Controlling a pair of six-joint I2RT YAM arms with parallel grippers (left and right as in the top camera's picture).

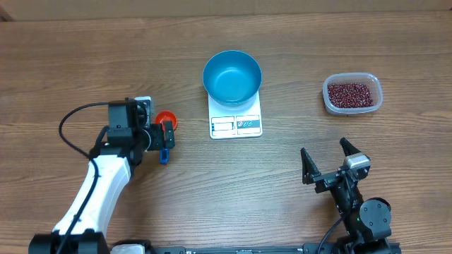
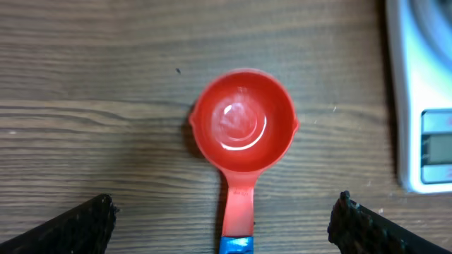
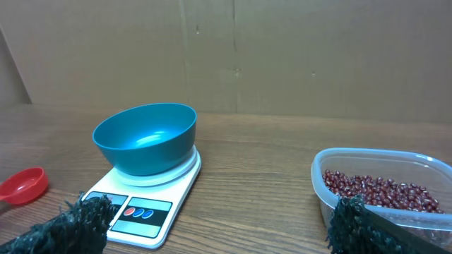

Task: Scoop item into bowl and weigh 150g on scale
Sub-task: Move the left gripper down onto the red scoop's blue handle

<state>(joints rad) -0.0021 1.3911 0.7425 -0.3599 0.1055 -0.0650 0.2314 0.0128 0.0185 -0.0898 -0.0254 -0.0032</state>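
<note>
I will next lower my left gripper onto the red handle [image 2: 239,201] right beside the scoop's cup and close it, because the handle is below, between its open fingers.
An empty blue bowl [image 1: 232,76] [image 3: 145,137] stands on the white scale [image 1: 236,125] [image 3: 166,190]. The beans [image 1: 349,94] [image 3: 374,189] fill a clear tub at the right. To the left of the scale a red scoop [image 1: 167,120] [image 2: 244,127] with a blue handle tip lies on the table. My left gripper [image 1: 167,140] [image 2: 226,226] is open, one finger on each side of the scoop's handle and not touching it. My right gripper [image 1: 324,148] [image 3: 219,226] is open near the front edge, facing the scale and the tub, with nothing between its fingers.
The clear plastic tub [image 1: 353,107] [image 3: 321,176] sits at the right, apart from the scale. A brown cardboard wall [image 3: 233,49] backs the wooden table [image 1: 85,63]. The scale's edge [image 2: 417,106] shows at the right of the left wrist view.
</note>
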